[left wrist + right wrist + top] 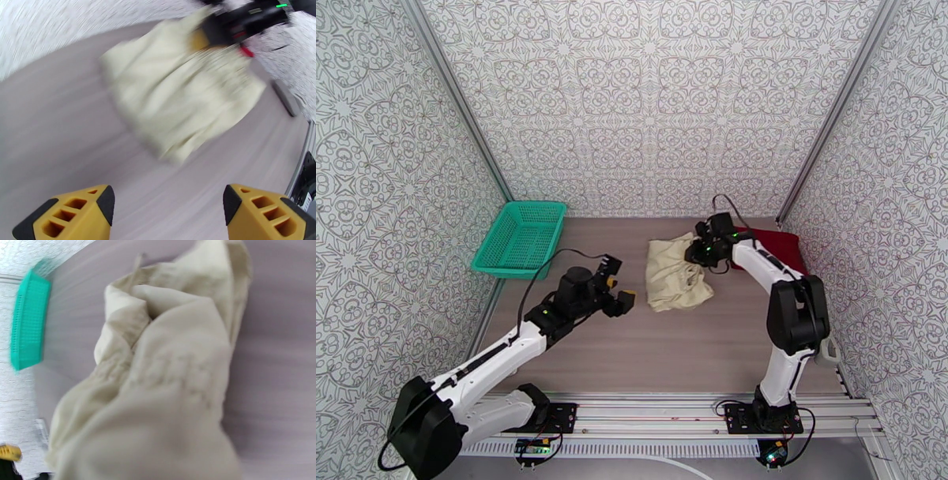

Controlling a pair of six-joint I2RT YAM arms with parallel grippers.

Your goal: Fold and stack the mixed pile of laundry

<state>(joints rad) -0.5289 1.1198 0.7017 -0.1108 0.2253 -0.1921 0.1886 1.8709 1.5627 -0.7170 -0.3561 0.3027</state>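
Note:
The robot will next carry the cream-beige garment (675,278) with its right gripper over the flat dark red shirt, which lies between this gripper and the nearer side wall, and will release the garment there.
The cream-beige garment (675,278) lies crumpled at mid-table. My right gripper (701,251) is down on its upper right edge. In the right wrist view the cloth (170,378) bunches right up to the lens and hides the fingers, so the gripper looks shut on it. The dark red shirt (784,243) lies at the back right, partly behind the right arm. My left gripper (620,286) hovers just left of the cream garment (177,98), apart from it. Its yellow fingertips (75,213) stand wide open with nothing between them.
A teal mesh basket (520,237) sits at the back left, also at the left edge of the right wrist view (27,334). Patterned walls close in the table on three sides. Bare tabletop (671,347) stretches in front of the garments.

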